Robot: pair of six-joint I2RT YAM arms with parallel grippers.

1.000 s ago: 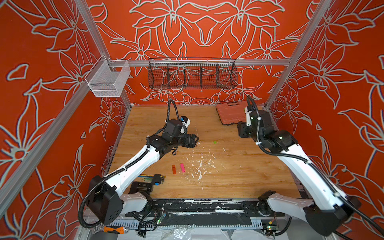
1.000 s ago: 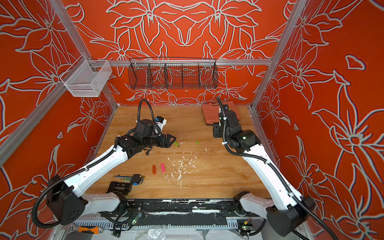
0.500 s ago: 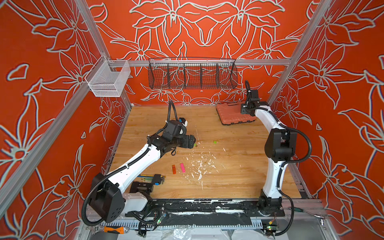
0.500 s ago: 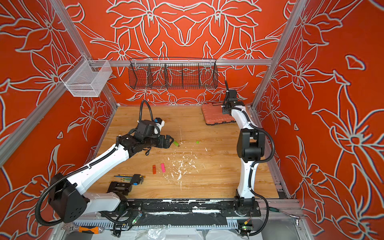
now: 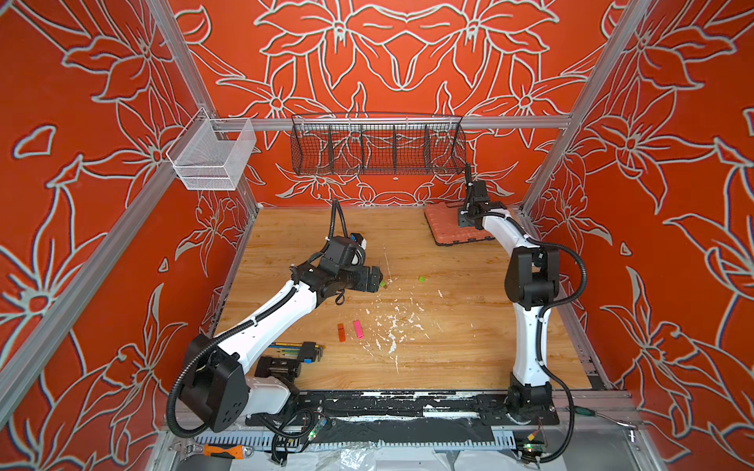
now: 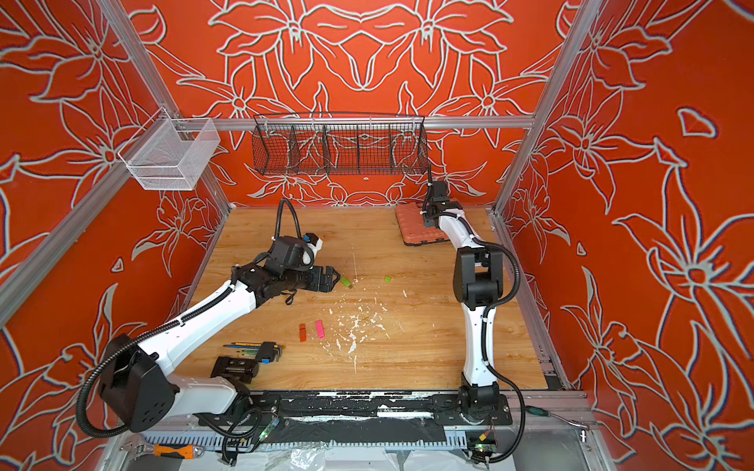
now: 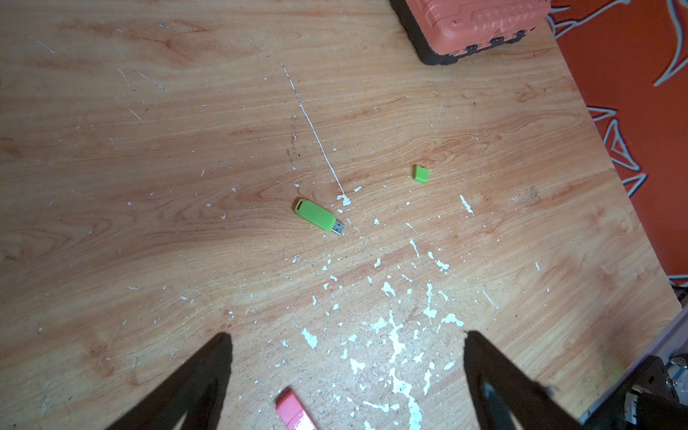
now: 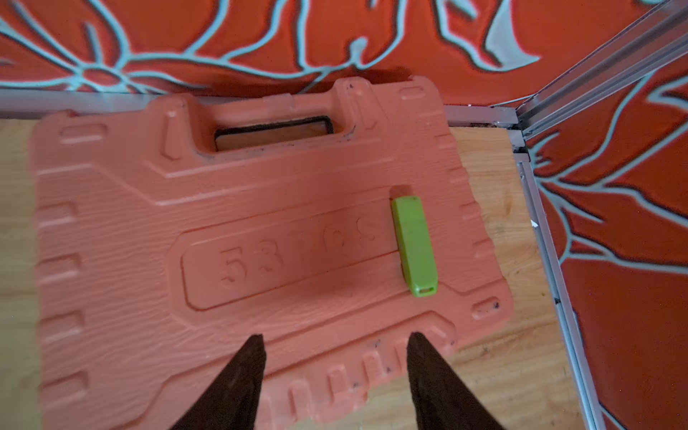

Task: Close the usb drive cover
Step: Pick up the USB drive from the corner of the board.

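My right gripper will move toward the side and down onto the closed green usb drive on the tool case, which lies beyond its open fingers.
A green usb drive (image 7: 319,217) lies on the wooden table with its metal plug bare; in a top view the drive (image 6: 346,281) sits just right of my left gripper's fingers. Its small green cover (image 7: 421,174) rests apart from it, further right, as both top views show (image 5: 422,279) (image 6: 387,279). My left gripper (image 7: 346,335) hovers open and empty, short of the drive. My right gripper (image 8: 335,335) stands open and empty over an orange tool case (image 8: 186,223). A second green usb drive (image 8: 414,245), closed, lies on that case.
The tool case (image 5: 449,232) sits in the back right corner by the wall. An orange stick (image 5: 341,332) and a pink stick (image 5: 358,329) lie mid-table among white paint flecks. Hex keys and pens (image 5: 302,348) lie near the front left. A wire basket (image 5: 377,147) hangs on the back wall.
The right arm has swung from mid-table to the back right corner over the tool case. The left gripper has stayed about as open as before and barely moved.
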